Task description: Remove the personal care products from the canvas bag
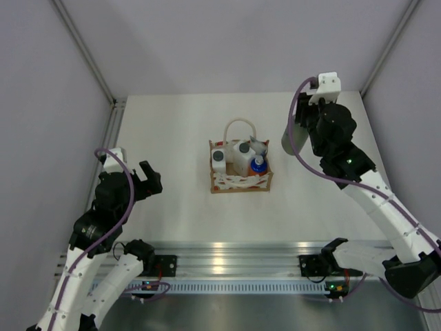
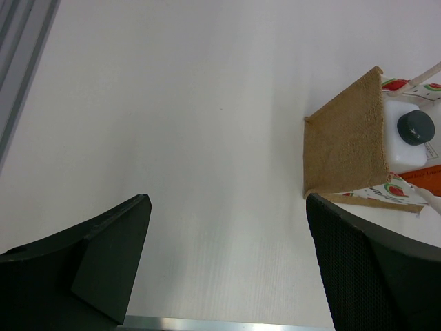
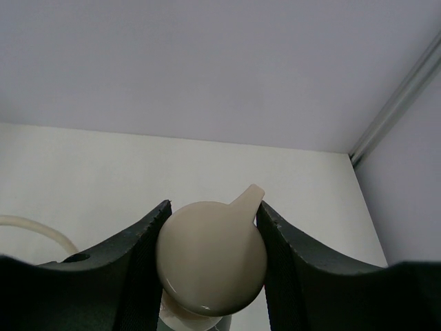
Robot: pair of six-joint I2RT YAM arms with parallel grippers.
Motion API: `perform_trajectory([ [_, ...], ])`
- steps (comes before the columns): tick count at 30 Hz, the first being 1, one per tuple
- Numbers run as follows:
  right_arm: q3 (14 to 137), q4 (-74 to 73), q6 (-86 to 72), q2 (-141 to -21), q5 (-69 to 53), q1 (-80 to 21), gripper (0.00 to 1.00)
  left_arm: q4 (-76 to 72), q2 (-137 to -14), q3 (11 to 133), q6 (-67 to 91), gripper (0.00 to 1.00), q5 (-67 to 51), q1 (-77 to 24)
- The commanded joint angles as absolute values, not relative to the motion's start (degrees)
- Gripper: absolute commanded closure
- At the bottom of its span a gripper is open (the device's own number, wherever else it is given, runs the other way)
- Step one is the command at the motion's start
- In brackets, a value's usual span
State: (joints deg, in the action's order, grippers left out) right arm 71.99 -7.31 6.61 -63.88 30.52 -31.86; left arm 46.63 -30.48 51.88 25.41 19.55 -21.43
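The spot on the bare tabletop beside the canvas bag is below. I will move my right gripper down until the grey-green bottle point(image 1: 289, 138) stands there and let go of it.
The canvas bag point(image 1: 240, 181) stands mid-table with its cream handle point(image 1: 239, 125) looped up behind. Inside it I see a white bottle with a dark grey cap point(image 1: 219, 157), a second white bottle point(image 1: 242, 153) and the orange bottle's blue top point(image 1: 258, 165). My right gripper point(image 1: 300, 129) is shut on the grey-green bottle point(image 1: 289, 138), held in the air to the right of the bag. In the right wrist view its beige cap point(image 3: 211, 256) sits between the fingers. My left gripper point(image 1: 148, 181) is open and empty, left of the bag. The left wrist view shows the bag point(image 2: 348, 138) and a white bottle point(image 2: 406, 134).
Grey enclosure walls stand on the left, right and back. An aluminium rail point(image 1: 234, 265) with the arm bases runs along the near edge. Bare white table point(image 1: 179, 138) surrounds the bag.
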Motion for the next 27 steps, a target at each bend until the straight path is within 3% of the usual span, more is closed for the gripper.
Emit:
perform_trajectory([
  [1, 70.1, 1.1, 3.6, -60.6, 28.9, -28.8, 1.0, 43.7, -30.0, 51.5, 25.2, 0.02, 20.0, -21.5],
  [16, 46.2, 17.9, 4.8, -60.0, 32.2, -25.9, 1.0, 43.7, -30.1, 51.5, 25.1, 0.01, 20.0, -21.5],
  [25, 39.3, 22.0, 1.0, -60.1, 32.7, -24.4, 1.0, 43.6, -30.1, 51.5, 25.1, 0.01, 19.7, -21.5],
  [26, 39.2, 21.5, 0.4, -60.3, 32.8, -24.5, 0.97, 43.6, -30.0, 51.5, 25.0, 0.02, 19.6, -21.5],
  [27, 39.0, 21.3, 0.4, -60.4, 32.7, -24.5, 0.83, 43.7, -30.0, 51.6, 25.0, 0.02, 19.6, -21.5],
])
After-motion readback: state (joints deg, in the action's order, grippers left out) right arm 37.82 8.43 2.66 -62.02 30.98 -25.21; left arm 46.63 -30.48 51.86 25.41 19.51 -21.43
